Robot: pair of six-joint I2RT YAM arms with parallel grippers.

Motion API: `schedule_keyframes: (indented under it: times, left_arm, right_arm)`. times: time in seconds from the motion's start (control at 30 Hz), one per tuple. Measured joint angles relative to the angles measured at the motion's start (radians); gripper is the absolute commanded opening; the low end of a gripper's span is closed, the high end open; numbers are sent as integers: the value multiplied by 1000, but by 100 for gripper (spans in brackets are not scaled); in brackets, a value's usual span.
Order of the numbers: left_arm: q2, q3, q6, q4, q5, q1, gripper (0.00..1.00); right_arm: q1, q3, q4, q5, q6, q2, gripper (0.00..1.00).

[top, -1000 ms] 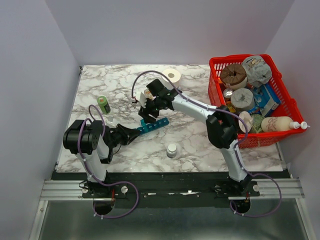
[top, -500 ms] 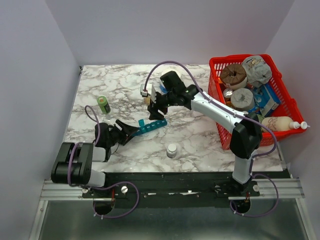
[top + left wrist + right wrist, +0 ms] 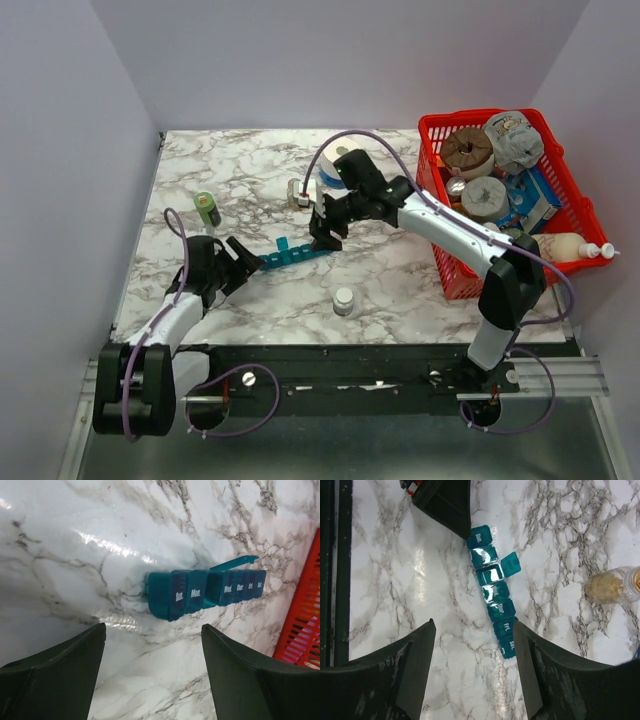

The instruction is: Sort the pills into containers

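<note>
The bottle near the front is closed, so the right gripper will move back from above the end of the pill organizer and down onto the bottle's white cap [image 3: 343, 296].
The teal pill organizer strip [image 3: 296, 252] lies on the marble table, with day labels and one lid [image 3: 235, 562] standing open near its middle. It also shows in the right wrist view [image 3: 492, 595]. My left gripper [image 3: 240, 264] is open and empty, low over the table just short of the strip's left end [image 3: 154, 627]. My right gripper [image 3: 322, 228] is open and empty, above the strip's right end [image 3: 473, 622]. No loose pills show. A small amber jar [image 3: 610, 585] with tan contents stands beyond the strip.
A white-capped bottle [image 3: 344, 300] stands near the front. A green bottle [image 3: 208, 209] stands at the left. A white roll [image 3: 336, 163] sits behind the right arm. A red mesh basket [image 3: 440, 128], full of items, is at the right.
My right gripper has drawn back to the right, from over the strip's left half to its right end. My left arm has swung its elbow out toward the front, its gripper staying at the strip's left end.
</note>
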Motion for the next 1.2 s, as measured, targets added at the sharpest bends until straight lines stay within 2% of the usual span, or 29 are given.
schedule_keyframes:
  times: [0.1, 0.2, 0.3, 0.4, 0.5, 0.73, 0.93, 1.2]
  left_arm:
    - [-95, 25, 49, -122, -21, 0, 86]
    - [-174, 93, 119, -187, -19, 0, 99]
    - [-242, 166, 186, -193, -12, 1, 99]
    - [-278, 216, 233, -176, 7, 10, 99]
    - [-269, 262, 288, -181, 39, 14, 99]
    - [-297, 292, 399, -256, 36, 14, 99]
    - [-359, 292, 433, -283, 11, 14, 99]
    - [-364, 292, 445, -283, 0, 14, 99]
  right_arm:
    - [-1, -50, -64, -67, -114, -70, 76]
    - [0, -137, -153, -155, -284, -169, 87]
    - [0, -209, -266, -222, -462, -245, 87]
    - [0, -231, -343, -248, -543, -253, 89]
    - [10, -232, -358, -240, -533, -230, 89]
    - [73, -286, -296, -82, -438, -222, 86]
    - [109, -361, -237, 32, -388, -218, 84]
    - [150, -398, -174, 135, -346, -189, 79]
